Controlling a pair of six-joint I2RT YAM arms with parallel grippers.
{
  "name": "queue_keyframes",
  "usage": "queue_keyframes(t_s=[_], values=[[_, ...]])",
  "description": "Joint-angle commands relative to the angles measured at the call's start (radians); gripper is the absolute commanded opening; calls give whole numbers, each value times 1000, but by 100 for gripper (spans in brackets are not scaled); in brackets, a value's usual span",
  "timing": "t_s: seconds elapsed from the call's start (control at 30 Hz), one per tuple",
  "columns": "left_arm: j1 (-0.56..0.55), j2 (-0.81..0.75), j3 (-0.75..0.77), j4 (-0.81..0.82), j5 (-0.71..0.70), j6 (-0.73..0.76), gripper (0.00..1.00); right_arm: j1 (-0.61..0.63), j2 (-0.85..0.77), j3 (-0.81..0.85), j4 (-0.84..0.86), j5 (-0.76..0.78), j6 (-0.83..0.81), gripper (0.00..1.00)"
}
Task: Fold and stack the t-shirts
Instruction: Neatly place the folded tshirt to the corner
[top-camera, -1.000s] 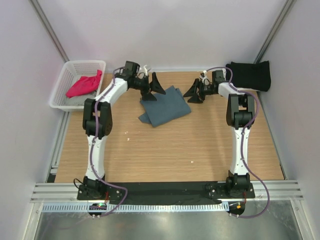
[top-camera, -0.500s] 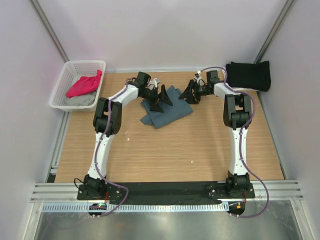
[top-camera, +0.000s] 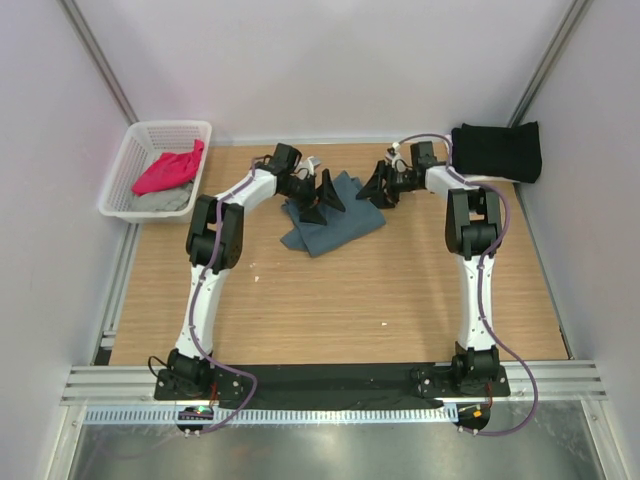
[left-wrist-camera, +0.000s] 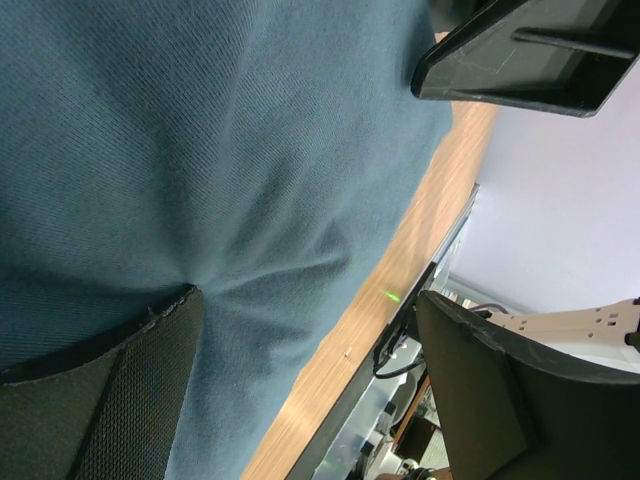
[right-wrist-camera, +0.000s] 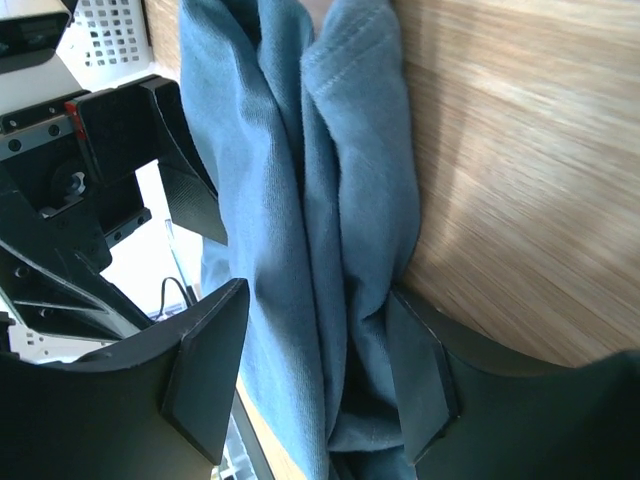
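Observation:
The robot's right gripper will next stay low at the edge of the slate blue-grey t-shirt, then close its fingers onto the bunched fold (right-wrist-camera: 325, 305).
The slate blue-grey t-shirt (top-camera: 335, 218) lies loosely folded on the table at the back middle. My left gripper (top-camera: 319, 194) is open over its left part. In the left wrist view (left-wrist-camera: 310, 385) one finger (left-wrist-camera: 100, 390) rests on the cloth (left-wrist-camera: 200, 150). My right gripper (top-camera: 383, 185) is open at the shirt's right edge. In the right wrist view (right-wrist-camera: 315, 375) a bunched fold of the shirt (right-wrist-camera: 300, 200) lies between the spread fingers. A folded black t-shirt (top-camera: 497, 150) lies at the back right. The magenta-pink t-shirt (top-camera: 170, 168) lies on the light grey one (top-camera: 165, 200) in the basket.
The white mesh basket (top-camera: 132, 150) stands off the table's back left corner. Metal frame posts rise at both back corners. White walls close in the table's left, back and right edges. The left arm (right-wrist-camera: 90, 150) shows in the right wrist view.
Over the last second my left gripper moved right onto the blue-grey shirt and my right gripper moved left to its right edge. Little has moved in the last half second.

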Motion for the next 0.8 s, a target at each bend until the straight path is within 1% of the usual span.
queue_keyframes(t_s=[0.0, 0.17, 0.27, 0.3, 0.37, 0.4, 0.47, 0.5, 0.57, 0.63, 0.67, 0.7, 0.73, 0.77], values=[[-5, -26, 13, 10, -7, 3, 88, 38, 58, -6, -29, 61, -34, 62], [-3, -31, 13, 2, -9, 9, 88, 58, 65, 4, -26, 56, -27, 61], [-5, -33, 13, 2, -12, 9, 88, 63, 65, 7, -23, 59, -27, 59], [-3, -31, 14, 2, -14, 9, 88, 61, 65, 4, -23, 59, -27, 55], [-3, -31, 14, 2, -14, 9, 88, 60, 59, 1, -27, 73, -37, 50], [-3, -34, 16, 2, -12, 11, 88, 60, 56, 1, -32, 79, -40, 45], [-2, -33, 21, -1, -14, 12, 88, 58, 44, -4, -38, 100, -50, 37], [0, -36, 22, -5, -14, 14, 88, 54, 38, -2, -41, 107, -52, 35], [6, -39, 28, -9, -15, 23, 88, 46, 16, 5, -38, 129, -50, 34], [14, -54, 36, -18, -26, 35, 88, 29, -2, 14, -41, 148, -56, 29], [23, -62, 37, -21, -33, 41, 88, 23, -13, 24, -43, 162, -67, 22], [27, -74, 48, -25, -40, 49, 88, 11, -37, 28, -50, 195, -75, 6], [37, -85, 57, -35, -59, 72, 88, 6, -46, 37, -55, 211, -87, 3], [43, -89, 67, -44, -75, 84, 89, 0, -57, 45, -63, 222, -99, 1]])
